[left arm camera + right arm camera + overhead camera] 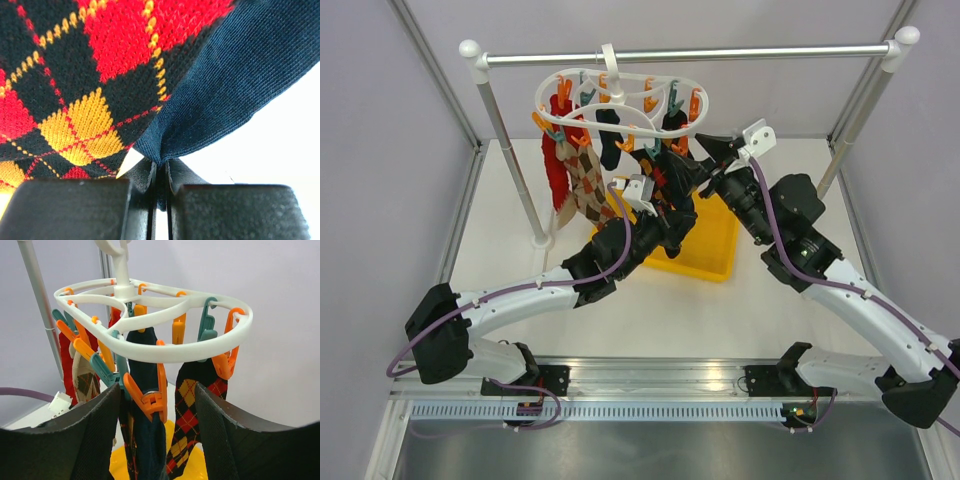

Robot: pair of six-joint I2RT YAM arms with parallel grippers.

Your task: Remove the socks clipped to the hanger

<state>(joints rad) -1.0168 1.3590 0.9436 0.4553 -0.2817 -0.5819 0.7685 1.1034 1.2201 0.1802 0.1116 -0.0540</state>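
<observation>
The navy sock in my left gripper should next go down away from the hanger. I will let go of it over the yellow bin (711, 238), because that bin is open below.
The white oval hanger (620, 100) hangs by its hook from the silver rail, with orange and teal pegs. Several socks hang from it: a plain red one (555, 165), a beige argyle one (588, 182) and dark ones. My left gripper (672, 208) is shut on the lower edge of a dark navy sock (235, 85), beside a red, yellow and black argyle sock (85, 75). My right gripper (157, 390) is open just below the hanger ring (165, 352). Its fingers stand on either side of an orange peg (150, 395) clipped on the navy sock (150, 440).
The silver rail (690, 55) rests on two white-topped posts; its left post (515, 165) stands next to the socks. A yellow bin (705, 250) sits on the table under the hanger, also in the right wrist view (125, 465). Grey walls enclose the table.
</observation>
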